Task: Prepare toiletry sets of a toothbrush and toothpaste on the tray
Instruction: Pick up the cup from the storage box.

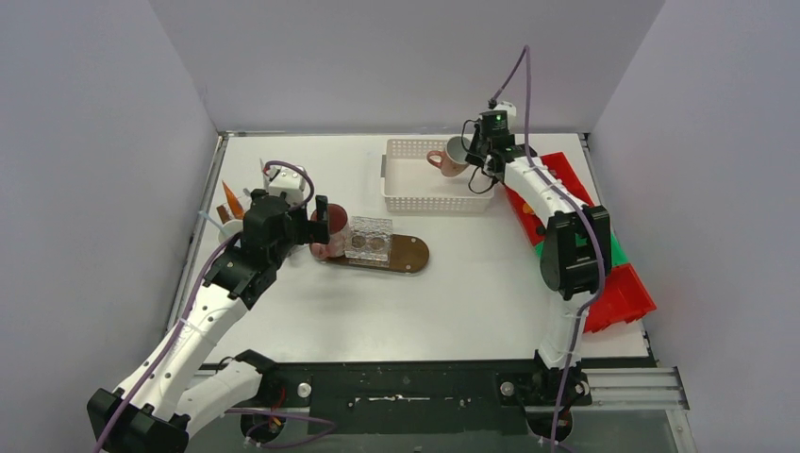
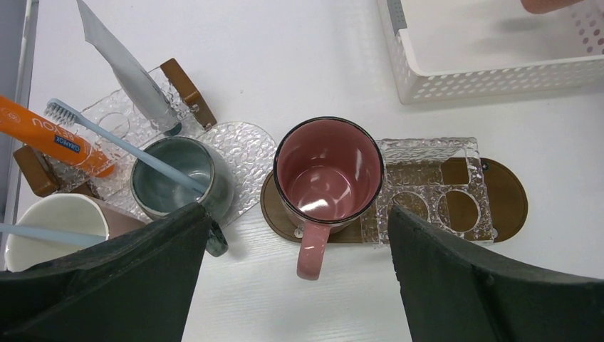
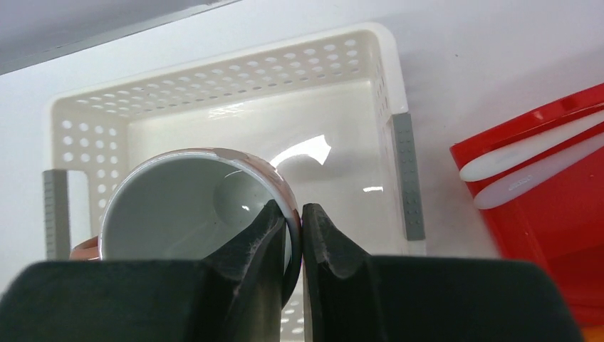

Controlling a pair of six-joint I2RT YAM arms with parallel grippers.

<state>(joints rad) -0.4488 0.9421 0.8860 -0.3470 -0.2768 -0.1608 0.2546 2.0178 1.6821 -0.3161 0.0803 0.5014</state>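
Note:
My right gripper carries the mug back and down onto the tray's bare end [image 1: 411, 253] next, then releases it. That end lies below, to the left in the top view.
A maroon mug [image 2: 327, 174] stands empty on the left end of a brown wooden tray [image 2: 506, 203], next to a clear glass holder [image 2: 427, 199]. My left gripper [image 2: 298, 221] hovers open above it, a finger on either side of the mug and its handle. To the left, a dark green mug [image 2: 178, 178] and a pinkish-white mug [image 2: 53, 221] each hold a toothbrush, with an orange tube [image 2: 46, 135] and a silver tube [image 2: 128, 68] beside them. My right gripper [image 3: 293, 214] is shut on the rim of a white mug with a pink handle [image 3: 178, 206], over the white basket [image 3: 228, 78].
The white basket [image 1: 434, 200] stands at the back centre. Red bins [image 1: 623, 288] lie along the right side; one holds slim white items [image 3: 527, 160]. A clear glass tray [image 2: 246, 142] sits under the green mug. Grey walls close in the table.

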